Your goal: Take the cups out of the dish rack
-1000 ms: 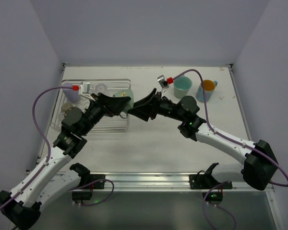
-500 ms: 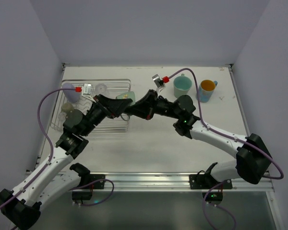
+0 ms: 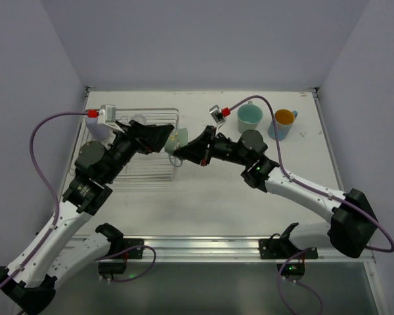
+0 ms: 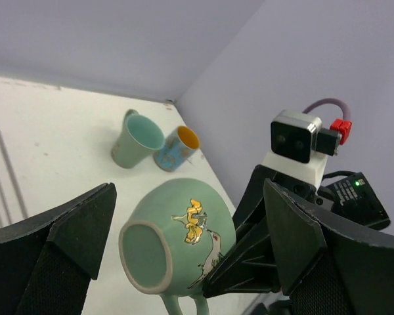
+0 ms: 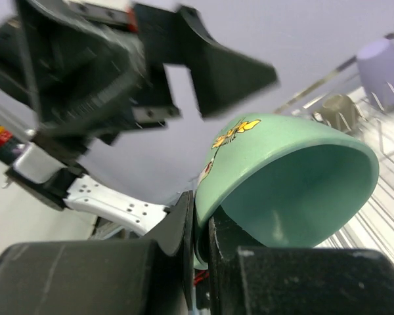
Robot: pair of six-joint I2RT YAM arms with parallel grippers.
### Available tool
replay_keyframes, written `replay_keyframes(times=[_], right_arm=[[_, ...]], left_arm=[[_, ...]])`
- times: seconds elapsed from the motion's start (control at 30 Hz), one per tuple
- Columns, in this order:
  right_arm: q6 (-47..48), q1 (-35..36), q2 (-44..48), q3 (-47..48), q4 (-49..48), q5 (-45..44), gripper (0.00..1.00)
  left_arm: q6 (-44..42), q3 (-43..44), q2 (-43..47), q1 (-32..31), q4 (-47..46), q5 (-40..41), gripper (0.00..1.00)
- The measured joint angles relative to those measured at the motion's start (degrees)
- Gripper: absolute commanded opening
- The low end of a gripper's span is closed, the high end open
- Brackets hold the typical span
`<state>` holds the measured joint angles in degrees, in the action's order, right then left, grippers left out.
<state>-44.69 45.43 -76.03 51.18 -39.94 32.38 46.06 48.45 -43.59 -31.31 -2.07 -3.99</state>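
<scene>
I should next move my right gripper outward, turn its fingers down and lower the tipped mug to release it beside the second mint-green mug. The tabletop is empty there.
A mint-green mug (image 3: pixel 176 139) with a bird and yellow flower on it hangs in the air just right of the dish rack (image 3: pixel 134 172). My right gripper (image 3: pixel 180 151) is shut on its rim, one finger inside and one outside (image 5: pixel 203 226). My left gripper (image 3: pixel 159 134) is open, its fingers (image 4: pixel 59 256) wide on either side of the mug (image 4: pixel 177 236) without touching it. In the rack, a lavender cup (image 5: pixel 381 65) and a beige cup (image 5: pixel 338 108) stand upside down, and a clear glass (image 3: pixel 139 120) sits at its far edge.
A second mint-green mug (image 3: pixel 249 118) and a blue mug with an orange inside (image 3: pixel 284 123) stand on the table at the far right. Both arms meet over the table's middle, close together. Walls enclose the table on three sides.
The right gripper has closed on the mug's rim. The left gripper has opened off the mug and its arm has drawn back to the left.
</scene>
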Motion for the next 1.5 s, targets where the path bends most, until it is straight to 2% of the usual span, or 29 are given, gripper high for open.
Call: replay_keyframes(times=[0.2,0.4,0.57,0.73,0.9,1.07,1.5], right_arm=[[8.7,-0.5,1.5,4.9,17.6,-4.1,0.00],[20.9,-3.8,-2.6,20.4,40.5,-11.4,0.00],[31.8,-6.4,-14.3,37.3,57.9,-20.7,0.00],[40.5,-7.8,-29.3,51.1,71.3,-30.3,0.00],[46.0,-9.4,-41.4,57.7,79.1,-34.9,0.00],[49.9,-11.4,-48.1,61.7,83.9,-37.5,0.00],[58.8,-12.8,-59.5,70.0,85.4,-42.0,0.00]], left_arm=[[-9.8,5.7,1.3,0.0,8.9,7.7,1.00],[-19.4,6.8,1.9,0.0,19.4,15.5,1.00],[-25.5,3.6,3.6,0.0,24.2,21.4,1.00],[-29.1,-1.7,5.7,0.0,24.5,25.0,1.00],[-30.7,-3.9,6.3,0.0,23.7,26.3,1.00],[-30.7,-5.3,5.9,0.3,23.5,25.4,1.00],[-30.7,-5.6,4.8,4.7,22.6,19.8,1.00]])
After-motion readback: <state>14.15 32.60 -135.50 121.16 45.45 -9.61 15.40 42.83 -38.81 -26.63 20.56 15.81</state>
